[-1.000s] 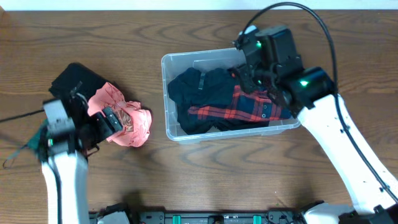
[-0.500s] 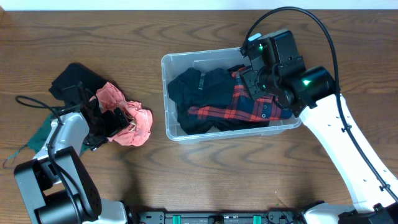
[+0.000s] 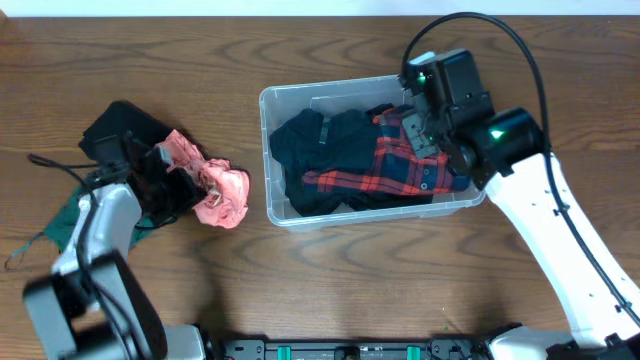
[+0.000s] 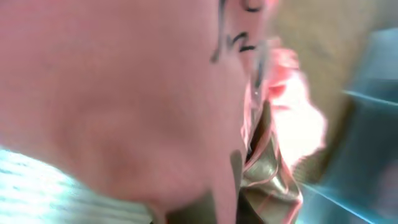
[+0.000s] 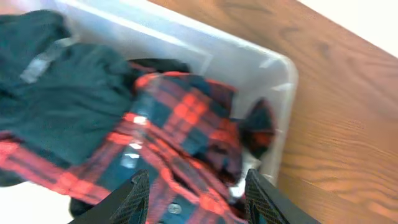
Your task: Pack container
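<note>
The pink garment [image 3: 225, 190] needs to be lifted across the bin's rim by my left gripper. My gripper then needs to bring it down over the plaid shirt [image 3: 390, 170] and open.
The container [image 3: 268, 150] is a clear plastic bin at mid-table. It holds a dark garment [image 3: 320, 140] and a red plaid shirt [image 3: 390, 170]. My right gripper [image 3: 417, 135] hovers open over the bin's right end. In the right wrist view its fingers [image 5: 138, 194] stand apart above the plaid shirt [image 5: 186, 118], with nothing between them, near the bin's rim [image 5: 277, 68]. Left of the bin a crumpled pink garment [image 3: 225, 190] lies on the table, and my left gripper [image 3: 172, 185] is shut on its left part. Blurred pink cloth [image 4: 124, 93] fills the left wrist view and hides the jaws.
A black garment [image 3: 115, 130] lies behind the left gripper at the far left. A green cloth [image 3: 62, 218] lies under the left arm near the table's left edge. A black cable [image 3: 500, 30] loops over the right arm.
My left gripper has shut on the pink garment, which has bunched up and shifted a little. The right gripper has drifted slightly right over the bin and opened a little.
</note>
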You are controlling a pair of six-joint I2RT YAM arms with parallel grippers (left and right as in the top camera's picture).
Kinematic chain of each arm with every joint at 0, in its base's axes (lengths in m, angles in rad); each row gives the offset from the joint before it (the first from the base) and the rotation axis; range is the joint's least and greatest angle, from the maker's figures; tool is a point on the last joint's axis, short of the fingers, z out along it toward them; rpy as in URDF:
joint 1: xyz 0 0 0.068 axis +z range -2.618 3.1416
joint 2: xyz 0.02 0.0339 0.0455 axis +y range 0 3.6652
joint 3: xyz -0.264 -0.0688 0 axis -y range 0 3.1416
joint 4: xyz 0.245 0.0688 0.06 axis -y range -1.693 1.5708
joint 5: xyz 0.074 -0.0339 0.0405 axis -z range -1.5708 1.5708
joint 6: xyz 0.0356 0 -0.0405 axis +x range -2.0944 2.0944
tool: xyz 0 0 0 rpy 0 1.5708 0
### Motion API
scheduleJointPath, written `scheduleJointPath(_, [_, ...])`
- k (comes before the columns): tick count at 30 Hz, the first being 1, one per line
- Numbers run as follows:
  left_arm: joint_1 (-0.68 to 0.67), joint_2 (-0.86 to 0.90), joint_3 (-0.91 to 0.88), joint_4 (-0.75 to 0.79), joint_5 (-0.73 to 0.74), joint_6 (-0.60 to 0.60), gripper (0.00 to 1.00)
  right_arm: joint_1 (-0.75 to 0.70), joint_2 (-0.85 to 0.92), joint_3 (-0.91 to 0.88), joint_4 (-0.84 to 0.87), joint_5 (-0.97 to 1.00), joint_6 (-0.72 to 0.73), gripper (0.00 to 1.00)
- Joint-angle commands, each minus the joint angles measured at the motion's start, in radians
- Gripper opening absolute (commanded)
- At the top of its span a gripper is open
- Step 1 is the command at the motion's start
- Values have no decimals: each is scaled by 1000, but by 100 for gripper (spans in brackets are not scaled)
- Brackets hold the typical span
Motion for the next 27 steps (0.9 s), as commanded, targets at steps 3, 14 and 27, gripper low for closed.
scheduleJointPath(3, [-10,-290,21,-32,182,20,6,-89,-130,-1,-9,161,83,49])
scheduleJointPath(14, [-362,-591,169,20,230,-138,6,-344,-253,-1,-111,133,127,54])
scheduleJointPath(27, [-888,-146,263,362,204,-222,6,-361,-251,-1,-140,79,129,54])
